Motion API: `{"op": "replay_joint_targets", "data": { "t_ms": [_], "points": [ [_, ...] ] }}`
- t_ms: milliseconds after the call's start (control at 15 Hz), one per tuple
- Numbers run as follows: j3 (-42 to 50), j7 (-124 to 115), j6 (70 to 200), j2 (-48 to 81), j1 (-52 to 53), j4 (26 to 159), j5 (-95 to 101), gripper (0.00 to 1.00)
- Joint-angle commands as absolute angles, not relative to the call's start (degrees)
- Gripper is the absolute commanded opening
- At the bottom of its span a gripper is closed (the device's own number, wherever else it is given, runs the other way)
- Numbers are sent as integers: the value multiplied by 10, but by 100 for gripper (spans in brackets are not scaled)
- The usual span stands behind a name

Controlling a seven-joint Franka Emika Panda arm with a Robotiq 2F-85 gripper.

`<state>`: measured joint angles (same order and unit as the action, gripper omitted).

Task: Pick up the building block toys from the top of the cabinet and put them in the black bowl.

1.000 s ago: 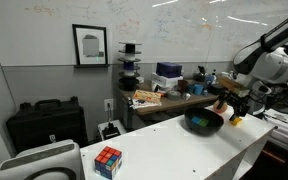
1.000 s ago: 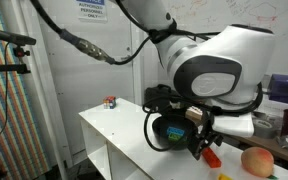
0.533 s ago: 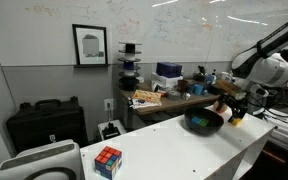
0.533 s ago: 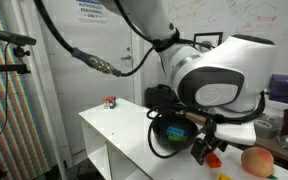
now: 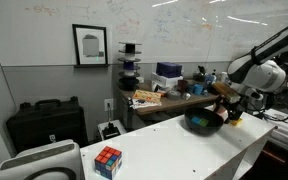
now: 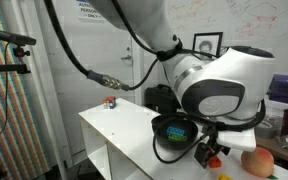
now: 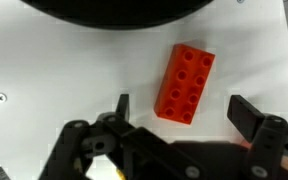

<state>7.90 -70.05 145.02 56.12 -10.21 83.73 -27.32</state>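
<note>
Next, my open gripper moves over the orange-red block [image 7: 185, 83], toward the black bowl [image 7: 176, 17], to close on the block, since it lies beyond my fingers.
An orange-red studded building block [image 7: 185, 83] lies flat on the white cabinet top [image 7: 44, 70]. It also shows in an exterior view [image 6: 215, 160]. My gripper [image 7: 182, 103] is open just short of the block and a little higher, with no contact. The black bowl [image 7: 114, 10] is right beyond the block and shows in both exterior views [image 5: 204, 123] [image 6: 174, 132]. Something green and blue shows inside the bowl [image 6: 178, 130]. The gripper [image 6: 206, 153] hangs low beside the bowl near the cabinet's end [image 5: 232, 112].
A multicoloured puzzle cube [image 5: 108, 160] [image 6: 110, 102] stands at the cabinet's opposite end. A peach lies on the cabinet top. A cluttered brown desk [image 5: 169, 98] and a black case [image 5: 46, 125] stand behind.
The arm has swung a little toward the bowl and dropped lower, bringing the open gripper down close to the orange-red block.
</note>
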Motion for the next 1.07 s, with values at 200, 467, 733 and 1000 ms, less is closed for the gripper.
{"op": "replay_joint_targets", "data": {
  "t_ms": [200,467,733,1000],
  "points": [
    [45,-708,1456,601,-124,774,-282,100],
    [13,-690,1453,596,-137,784,-296,58],
    [-1,-687,1450,576,-136,814,-301,27],
    [-2,-691,1451,547,-126,853,-299,14]
  ]
}}
